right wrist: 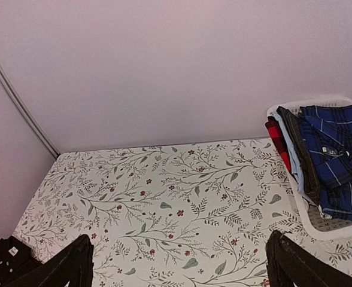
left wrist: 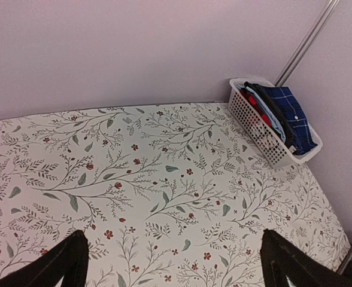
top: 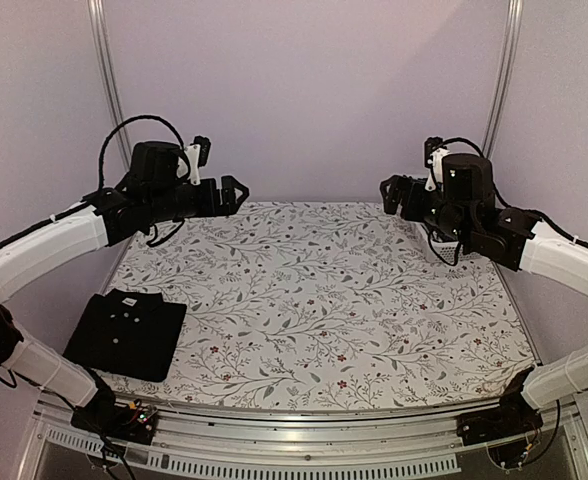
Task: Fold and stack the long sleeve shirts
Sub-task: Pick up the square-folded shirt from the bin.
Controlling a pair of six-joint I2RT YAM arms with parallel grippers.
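Observation:
I should next move my right gripper outward over the basket and down onto the blue plaid shirt's collar (right wrist: pixel 334 154), because that shirt lies uncovered on top of the other clothes.
A plain black shirt (top: pixel 127 332) with small white buttons lies folded at the table's near left corner; a bit of it shows in the right wrist view (right wrist: pixel 5 261). A blue plaid shirt (right wrist: pixel 337 158) lies on top of other clothes in the white lattice basket (right wrist: pixel 319 224) at the far right; it also shows in the left wrist view (left wrist: pixel 293 113). My left gripper (top: pixel 232 192) is open and empty, held high over the far left of the table. My right gripper (top: pixel 392 195) is open and empty, high over the far right, beside the basket.
The basket (left wrist: pixel 254 128) also holds red plaid, light blue and dark folded clothes. The table (top: pixel 314 300) has a white floral cloth. Pale walls stand behind and at both sides, with metal poles (top: pixel 107 70) in the back corners.

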